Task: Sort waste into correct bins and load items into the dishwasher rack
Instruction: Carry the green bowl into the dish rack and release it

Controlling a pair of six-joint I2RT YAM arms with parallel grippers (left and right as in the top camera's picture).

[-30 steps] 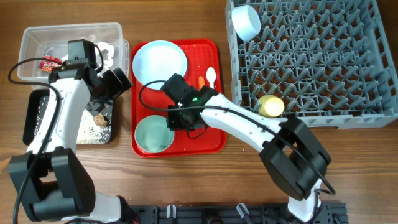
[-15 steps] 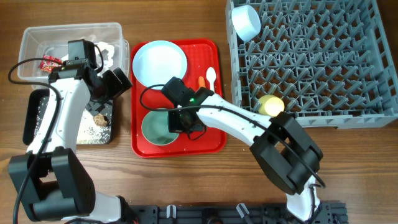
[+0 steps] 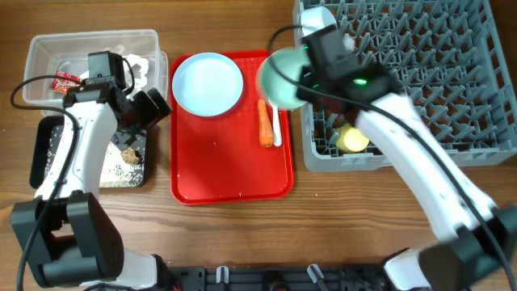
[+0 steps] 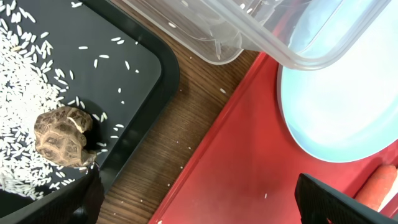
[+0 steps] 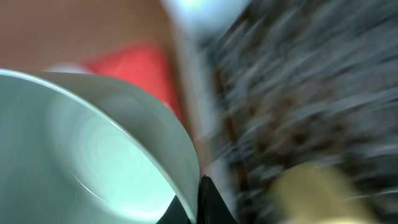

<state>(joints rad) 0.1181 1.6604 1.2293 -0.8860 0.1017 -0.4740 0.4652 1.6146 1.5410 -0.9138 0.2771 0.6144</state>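
Observation:
My right gripper carries the pale blue-green bowl into the rack next and tilts it down onto the rack's wires (image 3: 332, 53) (image 5: 254, 73) beside the second bowl.
My right gripper (image 3: 305, 74) is shut on the rim of a pale blue-green bowl (image 3: 279, 78), held in the air at the left edge of the grey dishwasher rack (image 3: 420, 89). In the right wrist view the bowl (image 5: 93, 143) fills the left side, with a black finger (image 5: 211, 202) against its rim; the rest is blurred. A yellow cup (image 3: 351, 139) lies in the rack. The blue plate (image 3: 208, 83), carrot (image 3: 264, 123) and white spoon (image 3: 275, 125) lie on the red tray (image 3: 230, 174). My left gripper (image 3: 149, 105) hangs open between the bins and the red tray.
The clear tub (image 3: 89, 50) holds a red wrapper (image 3: 65, 81) and tissue (image 3: 139, 65). The black tray (image 4: 137, 68) holds rice (image 4: 25, 81) and a brown scrap (image 4: 62, 135). A second bowl (image 3: 317, 16) in the rack's far left corner is mostly behind the right arm.
My right gripper shut on the bowl on the red tray and carried it up and right to the rack's edge, uncovering the carrot and spoon. The left arm stayed still.

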